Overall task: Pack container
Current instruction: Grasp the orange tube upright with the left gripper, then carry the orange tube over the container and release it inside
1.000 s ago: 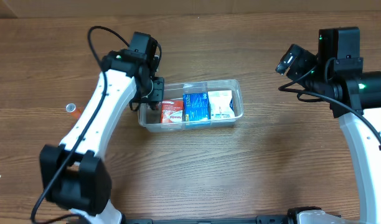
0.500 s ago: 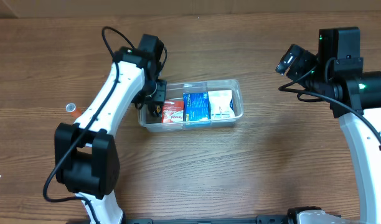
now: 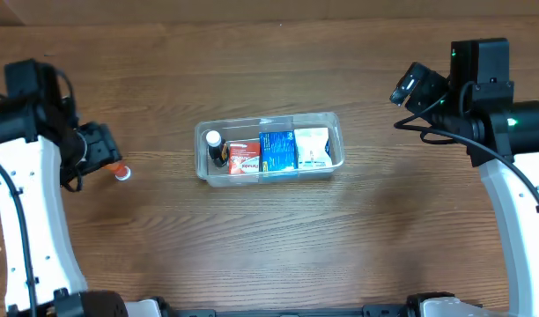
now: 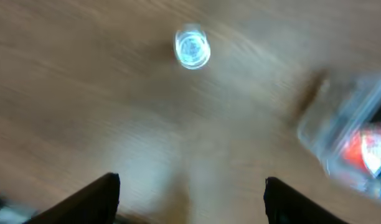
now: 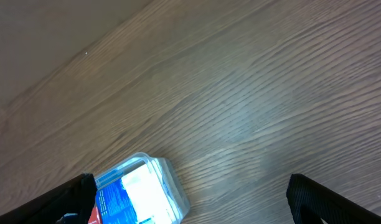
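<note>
I need to bring my left gripper down with its fingers open onto the orange tube (image 3: 120,170) below it, because the tube is still outside the clear container (image 3: 335,132).
The clear container (image 3: 335,132) lies mid-table and holds a small dark bottle with a white cap (image 3: 214,146), a red box (image 3: 244,157), a blue box (image 3: 276,151) and a white box (image 3: 312,148). My left gripper (image 4: 192,200) is far to the left of it, open, with only bare wood between its fingers; this view is blurred and shows the container (image 4: 340,134) at the right edge. At the back right my right gripper (image 5: 190,199) hangs open and empty, with the container's (image 5: 169,186) end low in its view.
A small round clear thing with an orange part (image 3: 121,172) lies on the wood just right of the left gripper, and shows again in the left wrist view (image 4: 192,48). The table is brown wood all round.
The left arm has swung from the container's left end out to the table's far left and its jaws have opened. The small bottle now stands uncovered in the container. The right arm is unmoved.
</note>
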